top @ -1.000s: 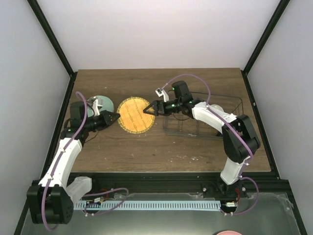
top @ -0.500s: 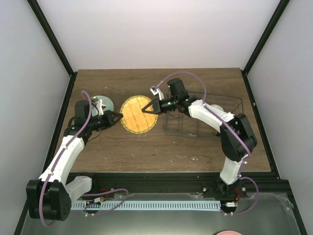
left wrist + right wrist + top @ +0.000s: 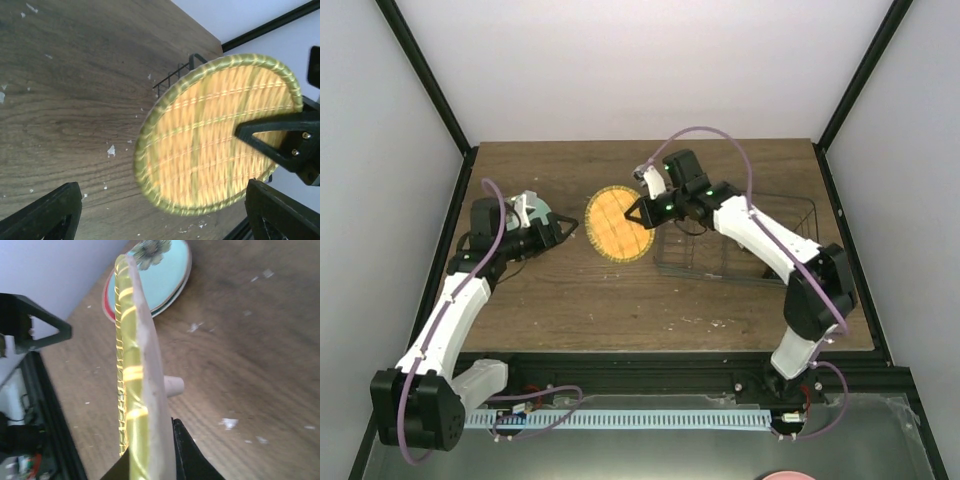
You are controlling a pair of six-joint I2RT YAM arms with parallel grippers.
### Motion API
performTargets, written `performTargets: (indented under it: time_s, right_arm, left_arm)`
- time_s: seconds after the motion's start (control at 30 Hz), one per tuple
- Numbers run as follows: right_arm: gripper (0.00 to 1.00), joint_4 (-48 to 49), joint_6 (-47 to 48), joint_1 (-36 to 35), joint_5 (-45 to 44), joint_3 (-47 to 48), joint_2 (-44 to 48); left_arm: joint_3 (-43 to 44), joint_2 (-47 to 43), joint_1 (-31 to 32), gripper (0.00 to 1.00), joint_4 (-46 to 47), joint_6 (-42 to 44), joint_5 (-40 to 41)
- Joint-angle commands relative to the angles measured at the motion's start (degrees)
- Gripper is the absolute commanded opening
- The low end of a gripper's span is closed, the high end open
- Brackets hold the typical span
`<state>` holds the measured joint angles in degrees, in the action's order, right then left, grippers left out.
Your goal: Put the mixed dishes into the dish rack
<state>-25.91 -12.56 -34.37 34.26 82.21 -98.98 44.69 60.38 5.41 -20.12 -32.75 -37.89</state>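
Note:
I will swing my right gripper to the dish rack, which is below it and to its right in the top view. Then I will turn the tilted plate upright, lower it and let go.
The yellow-orange plate (image 3: pixel 617 222) hangs tilted above the table, and my right gripper (image 3: pixel 638 212) is shut on its right rim. In the right wrist view the yellow-orange plate (image 3: pixel 131 370) stands edge-on between the right gripper (image 3: pixel 150 462) jaws. My left gripper (image 3: pixel 564 228) is open, left of the plate and apart from it; its fingers (image 3: pixel 47 215) frame the yellow-orange plate (image 3: pixel 215 135). The mint green plate (image 3: pixel 162 272) with a flower mark lies on a red-rimmed plate (image 3: pixel 107 307). The dish rack (image 3: pixel 745 255) stands right of the held plate.
The mint green plate (image 3: pixel 542 212) lies at the table's left, partly under the left gripper. A corner of the dish rack (image 3: pixel 175 80) shows behind the plate. White flecks dot the dark wooden table (image 3: pixel 650 300). A black frame post (image 3: pixel 430 90) rises at the back left.
The left gripper has opened, let go of the yellow-orange plate and stayed almost in place. The right gripper has shut on the plate's rim and lifted it, tilting it toward the rack.

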Motion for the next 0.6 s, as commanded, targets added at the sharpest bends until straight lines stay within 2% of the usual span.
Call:
performTargets:
  time_s: [0.0, 0.27, 0.43, 0.57]
  right_arm:
    - [0.01, -6.59, 13.36, 1.79, -12.25, 5.31, 8.13]
    - [0.01, -6.69, 30.75, 9.76, -16.25, 3.82, 16.99]
    - [0.01, -2.66, 42.45, 17.7, -15.68, 0.0, 21.33]
    - [0.01, 3.49, 53.89, 22.25, -9.04, -6.39, 26.14]
  left_arm:
    - [4.06, -2.01, 0.2, 0.93, -3.33, 1.78, 1.81]
    - [5.56, -1.11, 0.26, 0.97, -4.15, 2.47, 0.96]
    - [4.8, -0.53, 0.21, 0.97, -3.4, 2.47, 0.03]
    - [3.8, -0.78, 0.23, 0.98, -2.97, 2.35, -0.12]
